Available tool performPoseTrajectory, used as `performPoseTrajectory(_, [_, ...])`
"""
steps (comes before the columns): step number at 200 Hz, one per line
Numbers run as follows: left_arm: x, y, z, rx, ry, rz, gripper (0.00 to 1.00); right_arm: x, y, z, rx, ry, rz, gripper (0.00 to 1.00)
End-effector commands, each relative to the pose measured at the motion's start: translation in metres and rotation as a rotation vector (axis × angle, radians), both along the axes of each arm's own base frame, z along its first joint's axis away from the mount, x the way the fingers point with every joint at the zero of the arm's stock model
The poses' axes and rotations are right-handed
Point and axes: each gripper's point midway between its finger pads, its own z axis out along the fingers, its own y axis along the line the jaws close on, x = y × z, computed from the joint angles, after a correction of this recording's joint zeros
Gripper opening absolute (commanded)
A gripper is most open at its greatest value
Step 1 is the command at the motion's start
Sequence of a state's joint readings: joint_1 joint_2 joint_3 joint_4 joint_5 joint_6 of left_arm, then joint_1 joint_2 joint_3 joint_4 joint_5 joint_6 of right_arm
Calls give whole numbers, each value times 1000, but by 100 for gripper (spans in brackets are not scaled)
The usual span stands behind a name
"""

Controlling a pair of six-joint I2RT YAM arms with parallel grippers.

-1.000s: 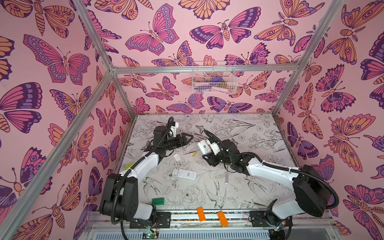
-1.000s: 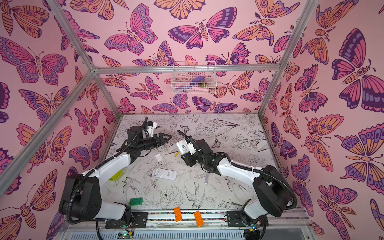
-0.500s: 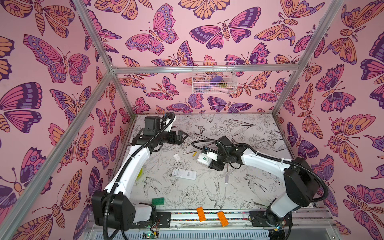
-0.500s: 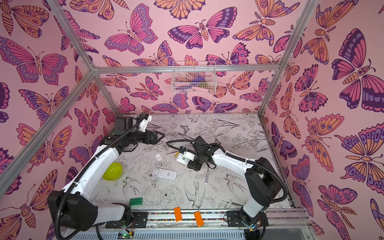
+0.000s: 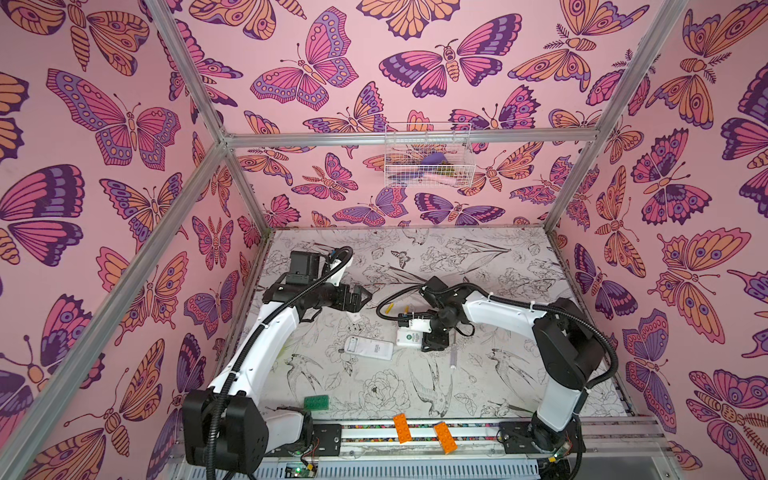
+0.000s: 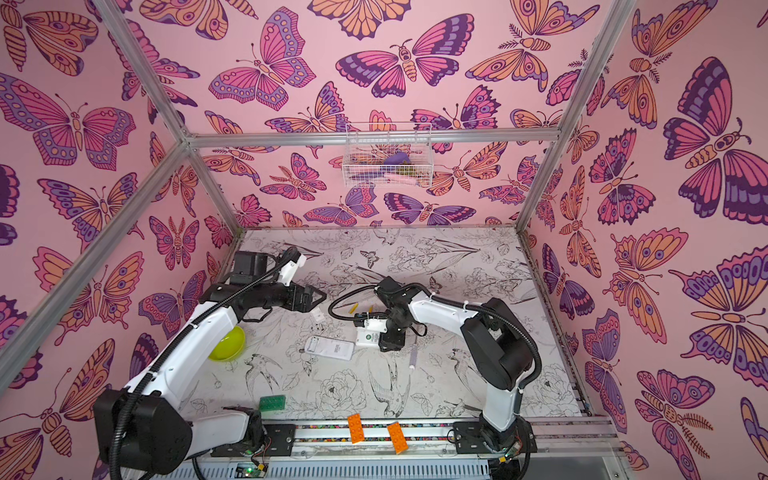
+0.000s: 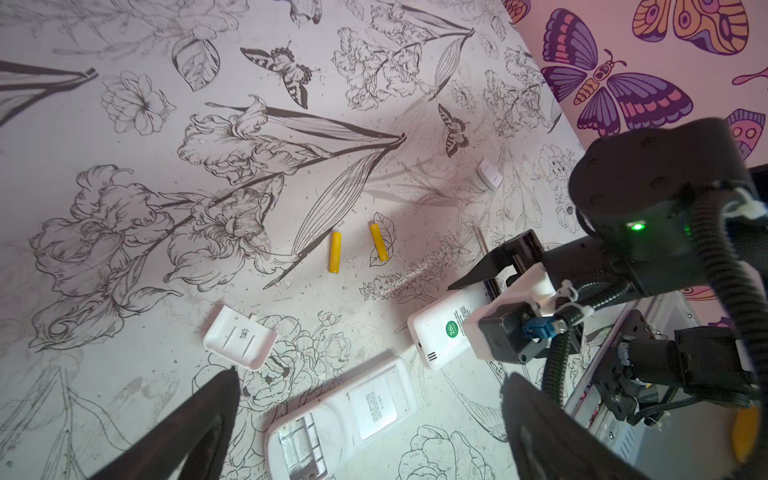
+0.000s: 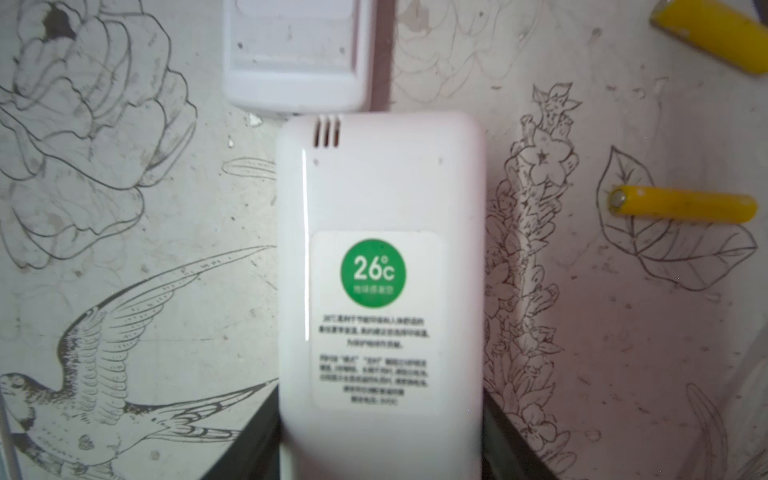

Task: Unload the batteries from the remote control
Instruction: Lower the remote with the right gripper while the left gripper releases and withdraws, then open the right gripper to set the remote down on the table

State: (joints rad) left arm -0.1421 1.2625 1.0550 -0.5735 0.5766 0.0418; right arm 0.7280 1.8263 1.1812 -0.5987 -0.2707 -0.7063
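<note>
My right gripper brings the white remote control down next onto the clear tabletop (image 5: 410, 348) just below, beside the second remote, and releases it there.
My right gripper (image 5: 432, 341) (image 8: 380, 440) is shut on a white remote control (image 5: 409, 337) (image 8: 380, 249) with a green sticker, held by its sides just over the table. A second white remote (image 5: 369, 347) (image 7: 345, 415) lies back up beside it, its battery bay uncovered and bare. Two yellow batteries (image 7: 335, 252) (image 7: 379, 248) lie loose on the table behind the remotes, also in the right wrist view as battery (image 8: 681, 205). My left gripper (image 5: 361, 299) (image 7: 370, 376) hangs open and empty above the lying remote.
A white cover (image 7: 240, 343) lies near the left gripper, another cover (image 7: 490, 174) farther back. A clear-handled screwdriver (image 5: 453, 357) lies right of the held remote. A green bowl (image 6: 227, 343) sits at left. A green brick (image 5: 316, 402) and orange bricks (image 5: 402, 427) line the front edge.
My left gripper has opened wider and drawn back from the held remote. The right gripper has carried that remote forward and down, next to the lying remote.
</note>
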Motion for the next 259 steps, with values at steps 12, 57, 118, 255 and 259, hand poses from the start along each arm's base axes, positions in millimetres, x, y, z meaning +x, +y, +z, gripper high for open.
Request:
performPoseTrajectory(12, [-5, 3, 6, -5, -31, -7, 100, 5, -4, -8, -51, -16, 61, 47])
performPoseTrajectory(57, [-3, 8, 4, 3, -38, 5, 100, 6, -4, -17, -52, -26, 76, 53])
performPoseTrajectory(118, [-3, 10, 6, -2, -47, 8, 100, 11, -8, -26, -93, -33, 81, 64])
performPoseTrajectory(255, [-3, 11, 5, -1, -53, 7, 100, 20, -8, 80, 174, -208, -263, 77])
performPoseTrajectory(259, [-3, 11, 5, -3, -52, 5, 100, 20, -10, 83, 183, -209, -298, 77])
